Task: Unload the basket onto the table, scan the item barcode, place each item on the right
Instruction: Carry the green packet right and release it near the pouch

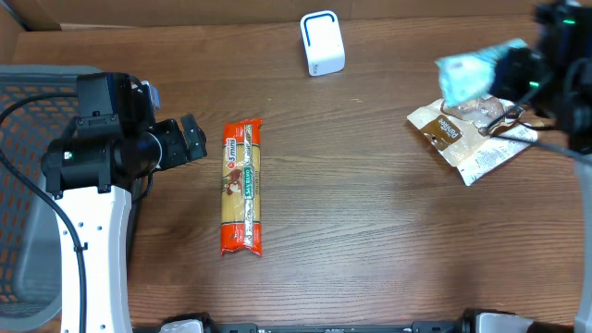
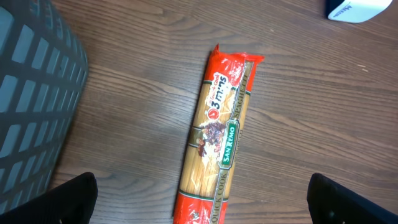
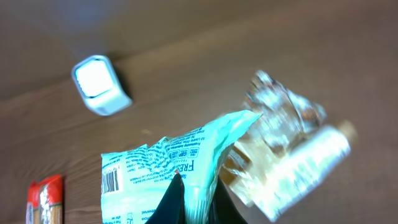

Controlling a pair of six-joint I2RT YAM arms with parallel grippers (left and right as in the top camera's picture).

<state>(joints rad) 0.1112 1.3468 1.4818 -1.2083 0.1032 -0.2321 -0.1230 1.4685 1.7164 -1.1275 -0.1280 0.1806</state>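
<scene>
I will move my right gripper back and down past the crinkled packet's near end and release the teal packet on the bare tabletop there.
My right gripper (image 1: 507, 72) is shut on a light teal packet (image 1: 467, 72), held above the table at the far right. In the right wrist view the teal packet (image 3: 168, 168) is pinched between my black fingers (image 3: 171, 202), and its barcode (image 3: 110, 181) shows on the left part. The white scanner box (image 1: 322, 43) stands at the back centre, well left of the packet, and appears as the scanner (image 3: 99, 85) in the right wrist view. My left gripper (image 1: 191, 141) is open just left of a red and yellow spaghetti pack (image 1: 242, 185), with nothing between its fingers (image 2: 71, 199).
A crinkled brown and white packet (image 1: 472, 141) lies on the table under the right arm. A grey mesh basket (image 1: 28, 185) stands at the left edge. The spaghetti pack (image 2: 217, 137) lies lengthwise between the open left fingers in the wrist view.
</scene>
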